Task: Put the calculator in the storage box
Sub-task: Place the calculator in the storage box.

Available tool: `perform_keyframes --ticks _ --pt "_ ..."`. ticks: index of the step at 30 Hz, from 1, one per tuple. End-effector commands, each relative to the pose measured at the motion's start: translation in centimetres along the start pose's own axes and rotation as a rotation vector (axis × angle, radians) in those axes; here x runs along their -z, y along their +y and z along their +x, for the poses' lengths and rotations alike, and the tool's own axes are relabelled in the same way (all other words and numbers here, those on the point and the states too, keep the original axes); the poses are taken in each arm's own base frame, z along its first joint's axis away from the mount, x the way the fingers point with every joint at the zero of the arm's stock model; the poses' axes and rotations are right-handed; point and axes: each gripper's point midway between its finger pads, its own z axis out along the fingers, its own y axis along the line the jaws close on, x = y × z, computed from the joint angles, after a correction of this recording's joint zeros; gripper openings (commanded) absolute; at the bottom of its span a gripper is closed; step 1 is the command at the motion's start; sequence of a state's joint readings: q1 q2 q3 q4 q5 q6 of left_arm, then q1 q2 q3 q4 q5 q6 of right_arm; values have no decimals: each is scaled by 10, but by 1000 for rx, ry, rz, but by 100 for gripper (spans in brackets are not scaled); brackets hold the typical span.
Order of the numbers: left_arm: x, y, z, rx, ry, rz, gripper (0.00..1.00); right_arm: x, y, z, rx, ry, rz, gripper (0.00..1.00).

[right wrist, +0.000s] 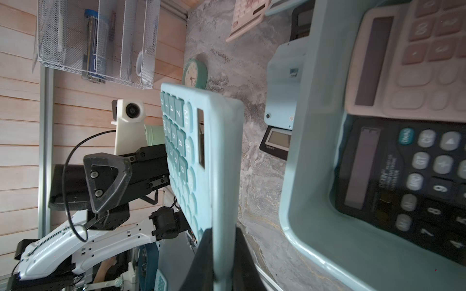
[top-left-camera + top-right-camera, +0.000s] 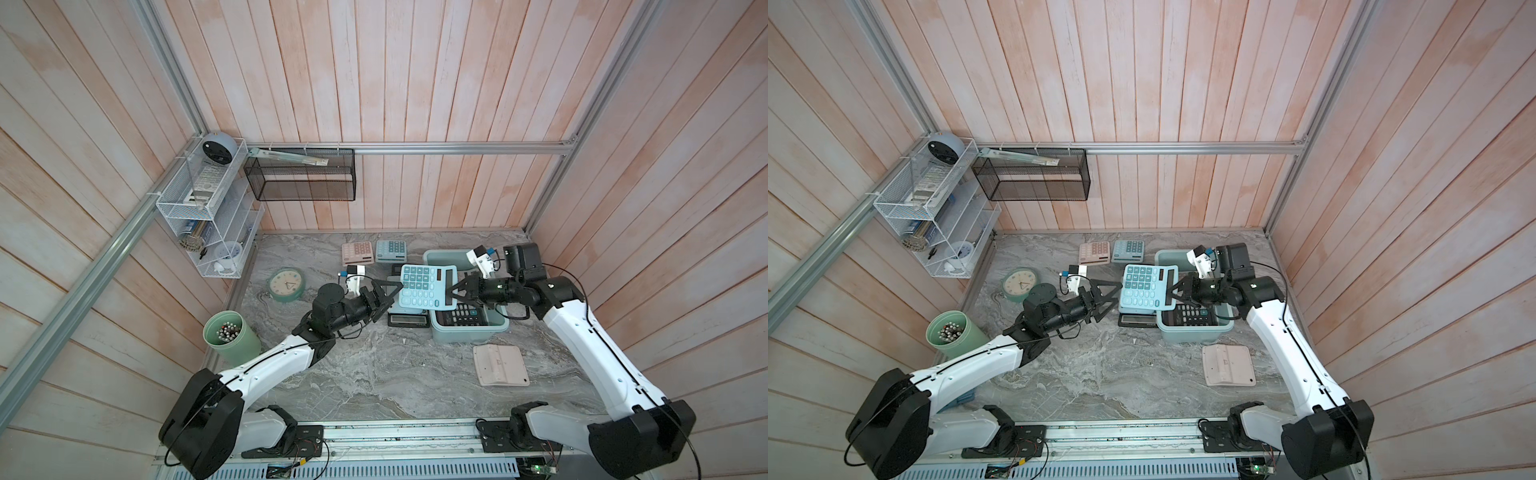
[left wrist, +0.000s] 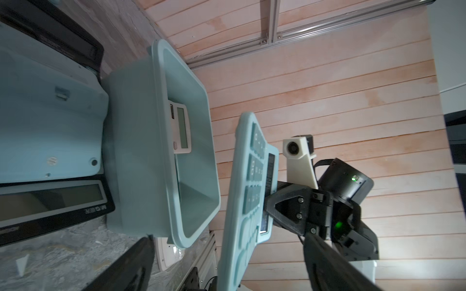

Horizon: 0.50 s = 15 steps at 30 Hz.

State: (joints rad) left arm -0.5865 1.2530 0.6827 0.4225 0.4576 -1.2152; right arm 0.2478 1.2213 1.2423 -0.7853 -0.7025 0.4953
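Observation:
The calculator sticks out past the box's rim, so my right gripper will next move away from my left gripper, tilt down, lower over the boxed black calculator point(image 1: 407, 183) and let go.
A light blue calculator point(image 2: 428, 286) point(image 2: 1148, 286) hangs keys-up above the table, partly over the near left part of the pale teal storage box point(image 2: 469, 334) point(image 2: 1196, 332). My right gripper point(image 2: 451, 293) point(image 1: 223, 257) is shut on the calculator's point(image 1: 219, 163) display end. My left gripper point(image 2: 395, 296) point(image 3: 232, 267) is open, its fingers point(image 3: 327, 264) spread on either side of the calculator's point(image 3: 242, 201) opposite edge without touching it. In the box point(image 1: 290, 176) lie a black calculator point(image 1: 416, 171) and a pale pink one point(image 1: 416, 63).
Under the held calculator a black calculator point(image 2: 409, 319) lies on the marble top beside the box. A pink calculator point(image 2: 357, 252) and a teal one point(image 2: 391, 250) lie at the back, and a face-down pink one point(image 2: 500, 365) nearer. At the left are a clock point(image 2: 286, 284) and a green pen cup point(image 2: 230, 336).

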Motion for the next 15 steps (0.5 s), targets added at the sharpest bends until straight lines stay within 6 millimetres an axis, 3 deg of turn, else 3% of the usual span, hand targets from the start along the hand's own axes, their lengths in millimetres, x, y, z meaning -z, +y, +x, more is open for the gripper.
perform_keyframes --ticks 1,8,15 --pt "11 32 -3 -64 -23 -205 100 27 -24 3 70 -6 190 0" --pt "22 40 -5 -96 -36 -290 100 72 -79 -6 106 1 590 0" --pt "23 45 -5 -114 -28 -321 100 68 -105 -2 63 137 711 0"
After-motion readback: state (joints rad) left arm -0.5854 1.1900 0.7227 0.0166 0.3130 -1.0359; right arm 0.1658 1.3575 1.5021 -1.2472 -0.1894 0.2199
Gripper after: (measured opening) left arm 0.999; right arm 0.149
